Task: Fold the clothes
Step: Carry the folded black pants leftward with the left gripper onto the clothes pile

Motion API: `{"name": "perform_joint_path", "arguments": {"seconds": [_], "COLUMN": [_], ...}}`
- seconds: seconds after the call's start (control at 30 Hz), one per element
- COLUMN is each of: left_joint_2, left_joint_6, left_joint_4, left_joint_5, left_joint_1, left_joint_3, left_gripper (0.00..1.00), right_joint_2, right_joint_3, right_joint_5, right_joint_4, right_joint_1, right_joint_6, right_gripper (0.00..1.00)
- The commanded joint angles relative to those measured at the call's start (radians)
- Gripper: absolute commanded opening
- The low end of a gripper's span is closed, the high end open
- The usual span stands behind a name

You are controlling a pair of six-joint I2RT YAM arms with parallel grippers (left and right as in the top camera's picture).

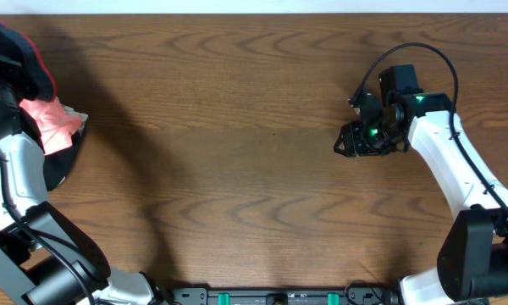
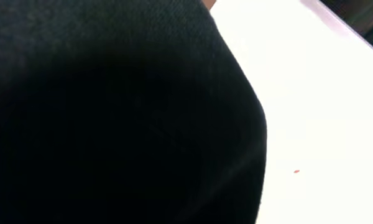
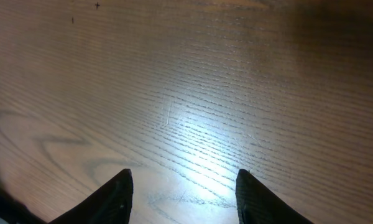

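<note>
I need to lower the black bunch that my left gripper still holds onto the coral-red patch (image 1: pixel 54 124) below the gripper next, and then release it there.
The clothes (image 1: pixel 51 123) are bunched at the table's far left edge, a black mass with a coral-red and grey patch showing. They hang around the end of my left arm (image 1: pixel 13 174) and cast a shadow on the wood. Black fabric (image 2: pixel 112 112) fills most of the left wrist view and hides the left fingers. The jaws are shut, and the bunch appears to be held in them. Over bare wood at the right, my right gripper (image 1: pixel 347 140) is open, and nothing lies between its fingertips (image 3: pixel 183 177).
The brown wooden table (image 1: pixel 237 127) stretches between the two arms. A bright white surface (image 2: pixel 323 112) shows past the fabric in the left wrist view. The arm bases stand at the front edge.
</note>
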Motion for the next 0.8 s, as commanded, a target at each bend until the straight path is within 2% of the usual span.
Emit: {"name": "perform_joint_path", "arguments": {"seconds": [0.0, 0.07, 0.23, 0.63, 0.67, 0.7, 0.73, 0.77], "left_joint_2": [0.004, 0.017, 0.043, 0.043, 0.043, 0.043, 0.043, 0.041], "left_joint_6": [-0.005, -0.006, -0.104, -0.104, -0.104, -0.103, -0.104, -0.104], "left_joint_4": [0.0, -0.03, -0.195, -0.502, -0.528, -0.547, -0.564, -0.584], "left_joint_5": [0.005, 0.0, -0.086, -0.085, -0.085, -0.085, -0.084, -0.079], "left_joint_1": [0.003, 0.004, 0.033, 0.13, 0.132, 0.132, 0.132, 0.132], "left_joint_3": [0.024, 0.023, 0.021, 0.019, 0.019, 0.019, 0.019, 0.019], "left_gripper": [0.06, 0.06, 0.06, 0.07, 0.17, 0.34, 0.46, 0.5], "right_joint_2": [0.002, 0.002, 0.002, 0.002, 0.002, 0.002, 0.002, 0.002], "right_joint_3": [-0.005, -0.005, -0.005, -0.005, -0.005, -0.005, -0.005, -0.005], "right_joint_5": [-0.004, -0.004, -0.004, -0.004, -0.003, -0.004, -0.004, -0.004], "right_joint_4": [0.002, 0.001, -0.002, 0.002, 0.002, 0.002, 0.002, 0.002], "right_joint_1": [0.007, 0.007, 0.007, 0.006, 0.006, 0.007, 0.007, 0.006], "right_joint_6": [-0.007, -0.007, 0.0, 0.0, 0.0, 0.0, 0.0, 0.0], "right_gripper": [0.52, 0.51, 0.52, 0.52, 0.52, 0.52, 0.52, 0.52]}}
